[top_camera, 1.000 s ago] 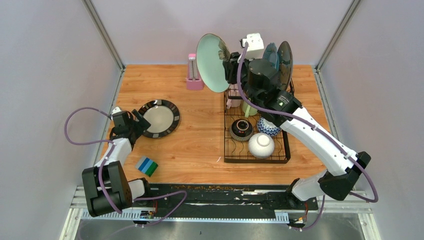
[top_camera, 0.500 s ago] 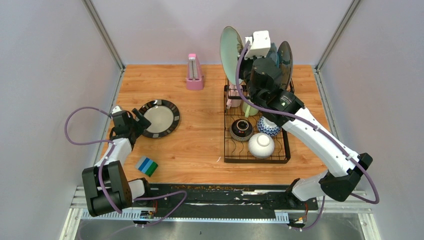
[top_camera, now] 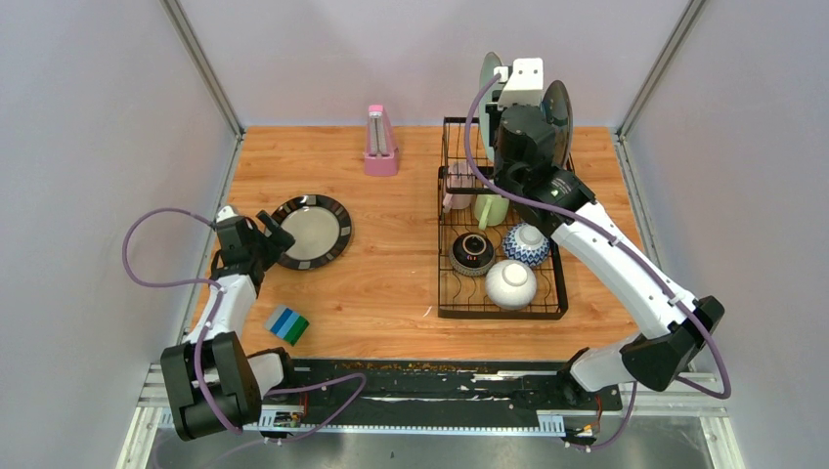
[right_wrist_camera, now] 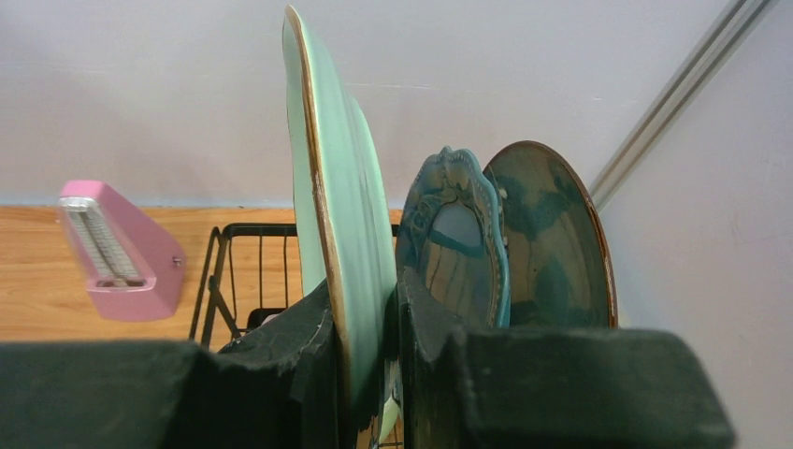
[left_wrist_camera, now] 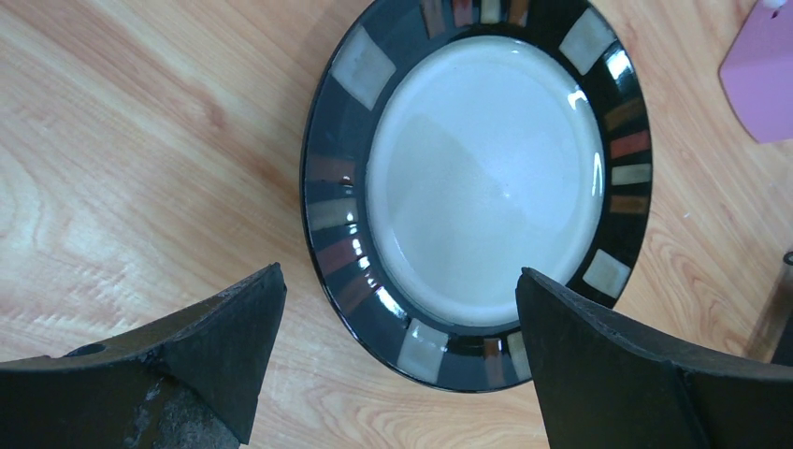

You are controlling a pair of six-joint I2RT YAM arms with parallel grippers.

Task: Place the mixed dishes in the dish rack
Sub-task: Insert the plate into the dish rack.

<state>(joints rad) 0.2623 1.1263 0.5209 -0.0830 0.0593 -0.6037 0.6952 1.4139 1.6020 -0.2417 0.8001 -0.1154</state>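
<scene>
I should lower the upright green plate with my right gripper into the rack's open far end (right_wrist_camera: 266,271) below it, beside the blue scalloped plate (right_wrist_camera: 458,243), and let go.
My right gripper (right_wrist_camera: 365,346) is shut on the lower rim of a pale green plate (right_wrist_camera: 341,187), held upright and edge-on over the far end of the dish rack (top_camera: 501,315). Just right of it stand a blue scalloped plate (right_wrist_camera: 458,243) and a dark brown-rimmed plate (right_wrist_camera: 552,243). In the top view the green plate (top_camera: 489,73) shows left of the wrist camera. A black-rimmed plate (left_wrist_camera: 482,178) lies flat on the table, and my left gripper (left_wrist_camera: 397,327) hovers open over its near edge without touching it.
The rack holds a dark brown bowl (top_camera: 472,252), a blue-patterned bowl (top_camera: 526,244), a white bowl (top_camera: 510,283), a pale green mug (top_camera: 492,208) and a pink-white mug (top_camera: 458,186). A pink metronome (top_camera: 379,142) stands left of the rack. A striped block (top_camera: 287,324) lies near the left arm.
The right arm swung the green plate rightward from left of the rack, turning it edge-on over the rack's far end beside the standing plates. The left gripper barely moved.
</scene>
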